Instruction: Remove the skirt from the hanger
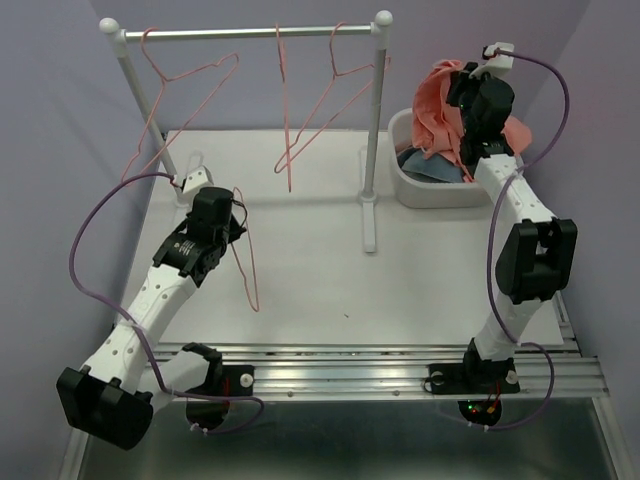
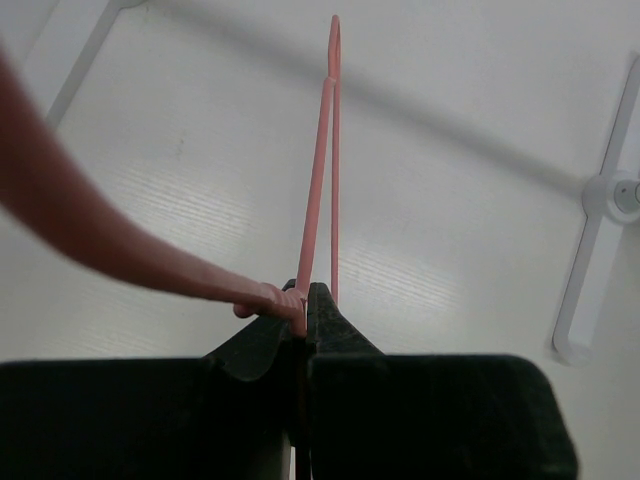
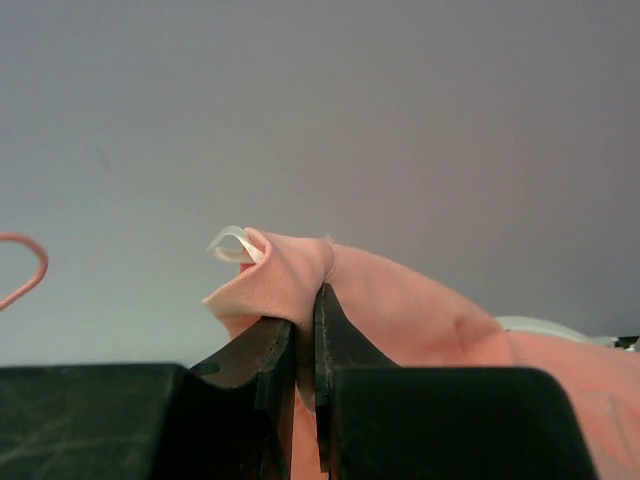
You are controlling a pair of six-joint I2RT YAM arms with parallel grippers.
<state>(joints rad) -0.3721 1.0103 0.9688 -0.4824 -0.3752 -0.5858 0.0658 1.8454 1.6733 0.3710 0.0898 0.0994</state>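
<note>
The skirt already hangs over the bin's opening, so the robot should next lower its right gripper down into the white bin (image 1: 440, 189) beneath it and release the skirt (image 1: 437, 112) there.
The salmon-pink skirt (image 1: 437, 112) hangs from my right gripper (image 1: 466, 88) above the white bin (image 1: 440, 189) at the back right. In the right wrist view the gripper (image 3: 305, 300) is shut on a fold of the skirt (image 3: 400, 310) with a clear loop at its top. My left gripper (image 1: 236, 212) is shut on a bare pink wire hanger (image 1: 249, 262) held over the table's left middle. In the left wrist view the gripper (image 2: 305, 300) pinches the hanger (image 2: 322, 170) wire, which runs away from the fingers.
A white clothes rail (image 1: 250, 33) stands across the back with several empty pink hangers (image 1: 310, 110) on it. Its right post (image 1: 375, 130) and foot (image 1: 370, 225) stand near the middle. The bin holds dark cloth (image 1: 430, 165).
</note>
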